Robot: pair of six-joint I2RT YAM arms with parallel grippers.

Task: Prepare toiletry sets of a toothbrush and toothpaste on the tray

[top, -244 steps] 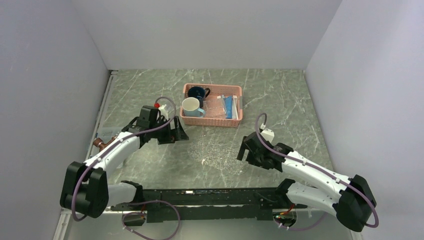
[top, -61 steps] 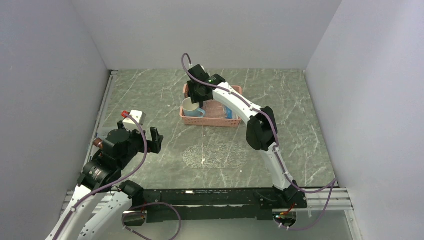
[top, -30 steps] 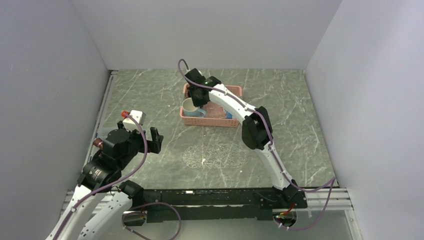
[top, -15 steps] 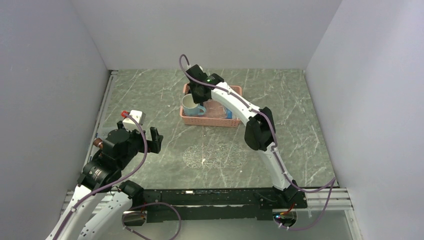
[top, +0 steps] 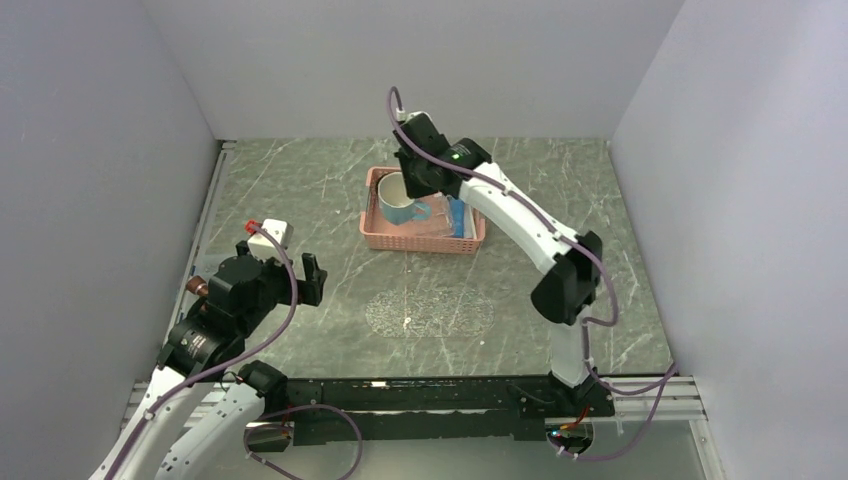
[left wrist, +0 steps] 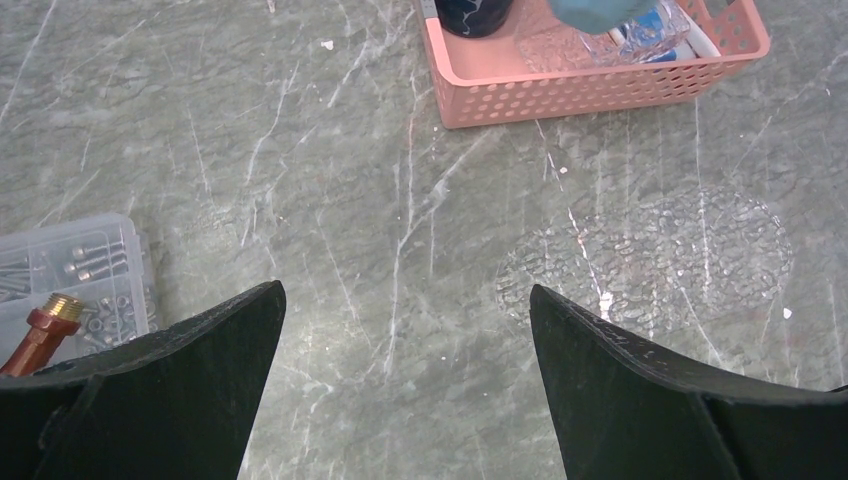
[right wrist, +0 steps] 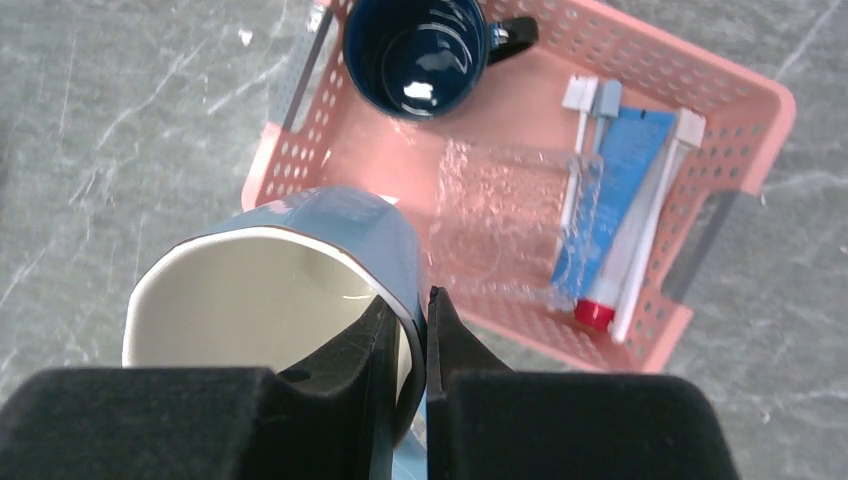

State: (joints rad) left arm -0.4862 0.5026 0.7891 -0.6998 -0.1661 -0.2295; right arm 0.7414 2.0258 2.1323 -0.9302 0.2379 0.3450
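Observation:
I will move the held mug back and down with my right gripper and let go of it on the tray's end opposite my left gripper, since that end is below my right gripper and back.
The clear textured tray lies flat on the marble table between the arms, also the tray in the left wrist view. A blue toothpaste with a red cap lies in the pink basket, between pale toothbrushes. My right gripper is shut on the rim of a light blue mug, one finger inside it, holding it above the basket's left end. My left gripper hangs open over bare table at the left, holding nothing.
A dark blue mug stands in the basket's far left corner. A crumpled clear plastic piece lies in the basket's middle. A clear box of screws with a brass fitting sits at the table's left edge.
My right gripper has lifted the light blue mug up from the basket's left end and shifted a little right. The right elbow swung left. The left arm has raised its gripper.

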